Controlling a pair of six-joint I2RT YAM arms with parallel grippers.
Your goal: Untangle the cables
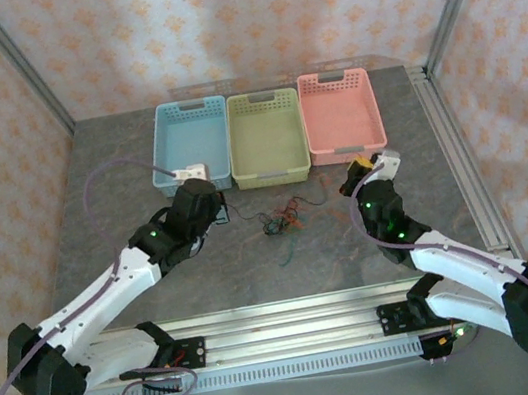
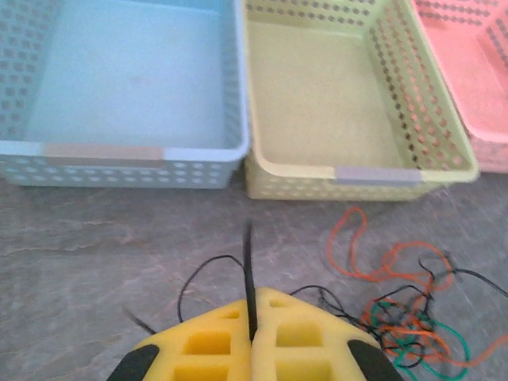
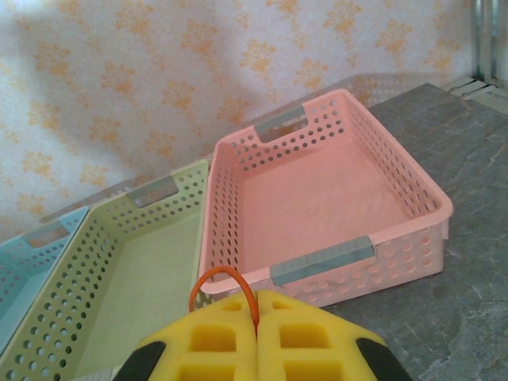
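Note:
Next, my left gripper goes sideways toward the cable tangle point(image 1: 282, 220) point(image 2: 409, 320) and releases the black cable beside it, since that tangle lies between this gripper and my right gripper.
A small tangle of thin cables point(image 1: 280, 218) lies on the table in front of the green basket; in the left wrist view orange, green and black strands point(image 2: 405, 309) knot together at the right. My left gripper point(image 2: 254, 305) is shut on a black cable point(image 2: 248, 262) that sticks up from between the yellow pads, and it sits just left of the tangle point(image 1: 217, 205). My right gripper point(image 3: 256, 305) is shut on an orange cable point(image 3: 222, 279) that loops up from its pads, and it hovers right of the tangle point(image 1: 366, 172).
Three baskets stand in a row behind the cables: blue point(image 1: 171, 150), green point(image 1: 244, 140) and pink point(image 1: 371, 111), all with nothing in them. A metal rail point(image 1: 448, 146) runs along the table's right edge. Patterned walls close in the back and sides.

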